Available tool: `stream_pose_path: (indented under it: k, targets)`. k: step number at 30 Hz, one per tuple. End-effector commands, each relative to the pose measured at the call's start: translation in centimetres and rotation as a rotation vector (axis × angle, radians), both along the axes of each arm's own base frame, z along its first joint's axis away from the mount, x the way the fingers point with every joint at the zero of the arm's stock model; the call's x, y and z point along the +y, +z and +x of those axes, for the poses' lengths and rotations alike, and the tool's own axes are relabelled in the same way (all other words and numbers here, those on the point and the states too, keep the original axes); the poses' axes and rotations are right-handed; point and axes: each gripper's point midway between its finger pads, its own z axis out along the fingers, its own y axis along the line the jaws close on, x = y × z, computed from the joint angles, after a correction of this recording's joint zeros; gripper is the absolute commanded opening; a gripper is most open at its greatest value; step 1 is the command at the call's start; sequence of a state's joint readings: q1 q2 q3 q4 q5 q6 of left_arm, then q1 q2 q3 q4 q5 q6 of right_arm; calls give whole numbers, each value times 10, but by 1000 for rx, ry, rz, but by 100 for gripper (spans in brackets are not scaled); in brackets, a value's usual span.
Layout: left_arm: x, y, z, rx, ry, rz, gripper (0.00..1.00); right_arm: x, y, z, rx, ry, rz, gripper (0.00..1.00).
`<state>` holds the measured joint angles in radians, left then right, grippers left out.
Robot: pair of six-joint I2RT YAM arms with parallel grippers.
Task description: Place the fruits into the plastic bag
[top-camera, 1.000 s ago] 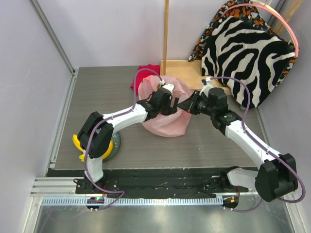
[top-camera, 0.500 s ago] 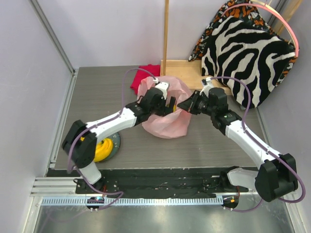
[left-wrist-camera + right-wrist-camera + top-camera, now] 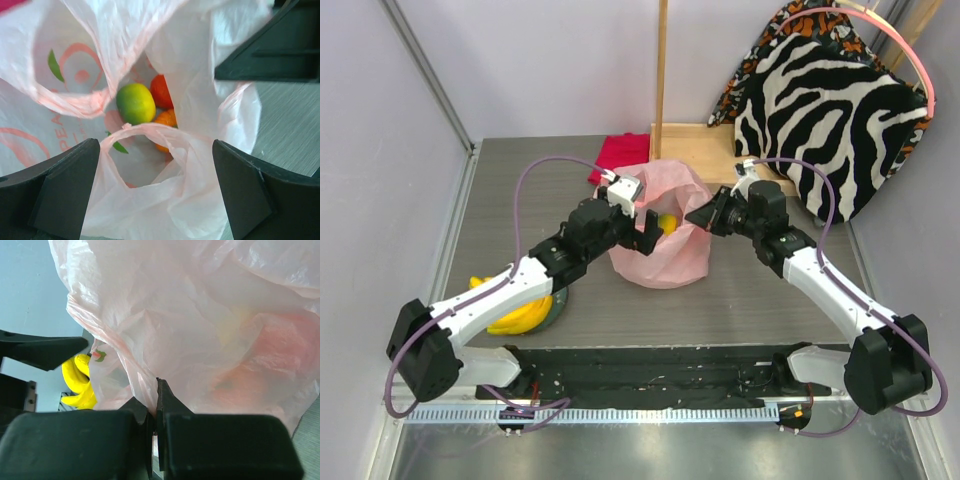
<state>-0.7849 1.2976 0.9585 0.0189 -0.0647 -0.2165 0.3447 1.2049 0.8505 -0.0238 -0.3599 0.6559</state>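
I need to move my left gripper off the bag [image 3: 665, 262] next, to the left in the top view and down onto the yellow bananas, because they are still outside the bag.
The pink plastic bag [image 3: 665, 262] stands mid-table with its mouth up. Inside it, the left wrist view shows a green fruit [image 3: 135, 103], a red fruit [image 3: 161, 91] and an orange fruit [image 3: 166, 120]. My left gripper [image 3: 648, 230] hangs open at the bag's left rim, nothing between its fingers [image 3: 65, 192]; a loop handle of the bag [image 3: 150, 135] lies below them. My right gripper [image 3: 701, 215] is shut on the bag's right edge [image 3: 145, 390]. The yellow bananas [image 3: 518, 316] lie on the grey-blue plate [image 3: 561, 296] at the near left, also in the right wrist view as bananas [image 3: 80, 382].
A folded magenta cloth [image 3: 623, 150] lies behind the bag. A wooden frame with an upright post [image 3: 662, 70] and a zebra-print cushion [image 3: 830, 110] stand at the back right. Walls close the table on the left and back.
My left gripper has drawn back from over the bag's mouth toward the left, open. Its arm has risen, uncovering the bananas. The right gripper has held still.
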Motion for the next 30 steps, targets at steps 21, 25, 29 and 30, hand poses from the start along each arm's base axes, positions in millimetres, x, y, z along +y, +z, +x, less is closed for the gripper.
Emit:
stream_pose_path:
  k: [21, 25, 29, 30]
  targets:
    - [234, -18, 4, 112, 955, -152, 100, 0, 5, 8, -41, -6, -2, 1]
    - [289, -46, -28, 151, 1219, -170, 100, 0, 3, 7, -40, -2, -4, 1]
    - [318, -63, -56, 141, 1348, -137, 100, 2, 1, 7, -37, 8, 4, 1]
    - [320, -65, -57, 138, 1357, -137, 100, 3, 2, 7, -39, 10, 13, 1]
